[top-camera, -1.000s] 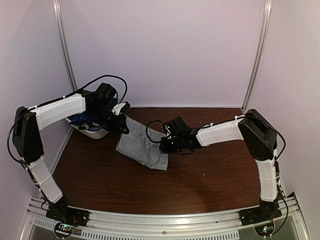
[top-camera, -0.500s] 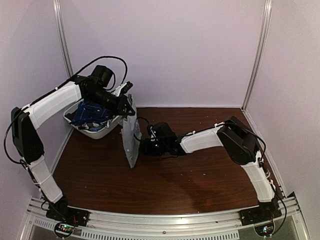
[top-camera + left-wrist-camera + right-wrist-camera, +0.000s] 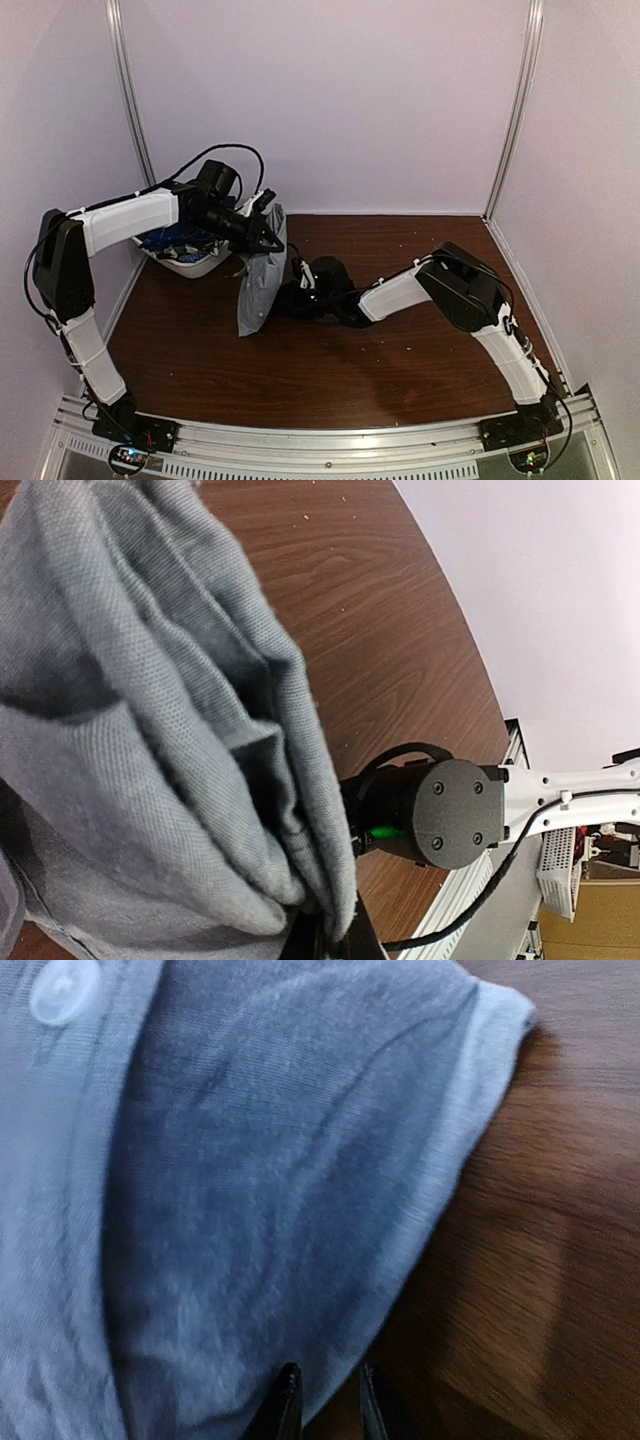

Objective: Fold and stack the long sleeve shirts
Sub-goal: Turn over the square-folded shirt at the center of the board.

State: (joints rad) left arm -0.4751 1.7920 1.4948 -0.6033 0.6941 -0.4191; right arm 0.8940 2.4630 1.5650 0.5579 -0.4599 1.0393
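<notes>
Next, my left gripper comes down to the right in the top view and releases the folds of the grey shirt over the bare tabletop, as the shirt still hangs bunched.
The grey shirt hangs in a narrow bunch from my left gripper, which is shut on its upper folds; its lower end touches the table. In the left wrist view the grey shirt fills the left part of the frame, gathered into my left gripper. My right gripper sits low by the shirt's right side. In the right wrist view its tips stand slightly apart over the hem of the grey shirt, open; a white button shows. Dark blue plaid shirts lie in the basket.
The white plastic basket stands at the far left of the brown table, right behind my left forearm. White walls with metal posts close in the back and sides. The right arm's wrist joint shows just past the hanging cloth.
The grey shirt went from being held spread toward my right gripper to hanging bunched from my left gripper. My right gripper followed it leftward and its jaws have parted a little.
</notes>
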